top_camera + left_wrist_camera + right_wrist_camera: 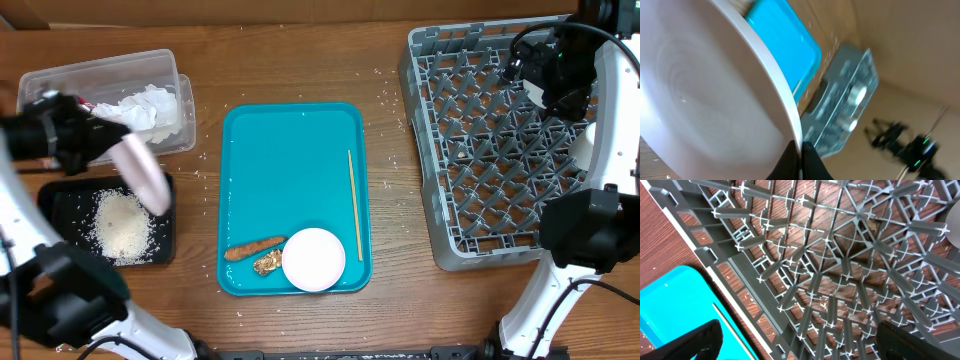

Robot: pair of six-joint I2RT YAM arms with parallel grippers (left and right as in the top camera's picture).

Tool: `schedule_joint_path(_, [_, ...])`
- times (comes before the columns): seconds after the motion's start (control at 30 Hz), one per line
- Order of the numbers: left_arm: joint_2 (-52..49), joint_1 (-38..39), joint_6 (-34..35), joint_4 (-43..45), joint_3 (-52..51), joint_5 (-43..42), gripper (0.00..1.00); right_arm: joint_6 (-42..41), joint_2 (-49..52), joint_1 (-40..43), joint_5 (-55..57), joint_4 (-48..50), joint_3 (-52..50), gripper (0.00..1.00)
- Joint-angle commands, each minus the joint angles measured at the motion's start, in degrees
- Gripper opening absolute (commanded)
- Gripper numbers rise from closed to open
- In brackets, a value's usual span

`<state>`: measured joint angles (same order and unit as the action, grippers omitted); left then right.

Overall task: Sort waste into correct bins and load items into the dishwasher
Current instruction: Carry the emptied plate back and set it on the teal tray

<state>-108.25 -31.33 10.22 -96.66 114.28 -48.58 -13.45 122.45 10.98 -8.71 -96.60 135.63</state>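
My left gripper will next swing the plate over the open far part of the teal tray (290,150). Then it will level the plate and lower it.
My left gripper (801,159) is shut on the rim of a white plate (705,100). In the overhead view the plate (142,172) is tilted steeply and blurred, above the black tray (62,200) that holds a pile of rice (122,225). Behind it, the clear tub (100,75) holds crumpled napkins (150,105). On the teal tray (290,150) lie a carrot-like strip (253,247), a golden scrap (267,263) and a white bowl (314,259). My right gripper (800,345) hangs open and empty over the grey dish rack (500,150), fingers (690,342) wide apart.
A thin wooden stick (354,205) lies along the teal tray's right side, seen also as a stick (730,327) in the right wrist view. Rice grains are scattered on the table around the tray and rack. The rack's upright pegs (840,270) stand below my right gripper.
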Motion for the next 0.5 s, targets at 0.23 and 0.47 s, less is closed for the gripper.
schedule_joint_path(0.23, [0.74, 26.80, 6.54, 6.51, -0.39, 15.28, 0.04, -0.07, -0.39, 0.02, 0.33, 0.26, 0.17, 1.00])
schedule_joint_path(0.47, [0.72, 44.17, 9.31, 15.93, -0.42, 34.34, 0.04, -0.07, -0.39, 0.02, 0.33, 0.26, 0.17, 1.00])
